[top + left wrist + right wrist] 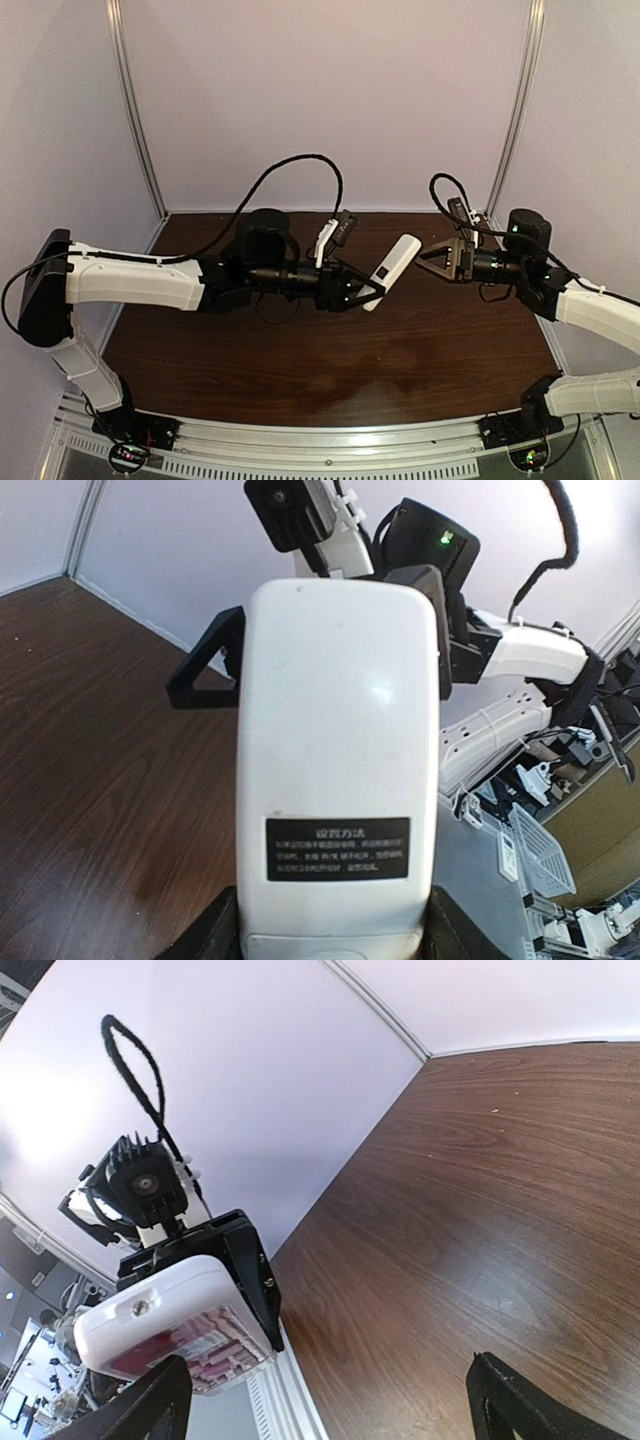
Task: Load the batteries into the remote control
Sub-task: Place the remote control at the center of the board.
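Observation:
Next, my left gripper needs to bring the remote back and down, level it onto the bare tabletop by the bar [363, 374] and release, since it's in the air, labelled back up.
My left gripper [365, 290] is shut on the lower end of the white remote control [395, 266] and holds it in the air above the table's middle, tilted up to the right. In the left wrist view the remote's plain white back [340, 730] with a black label [338, 848] faces the camera. My right gripper [432, 258] is open and empty, pointing at the remote's top end from close by. In the right wrist view the remote's end and red-pink button panel [165, 1325] show at lower left, by one of my fingertips [150, 1405]. No batteries are in view.
The dark wooden table [330, 370] lies below both grippers. White walls with metal posts [135, 110] close the back and sides. A metal rail [330, 445] runs along the near edge between the arm bases.

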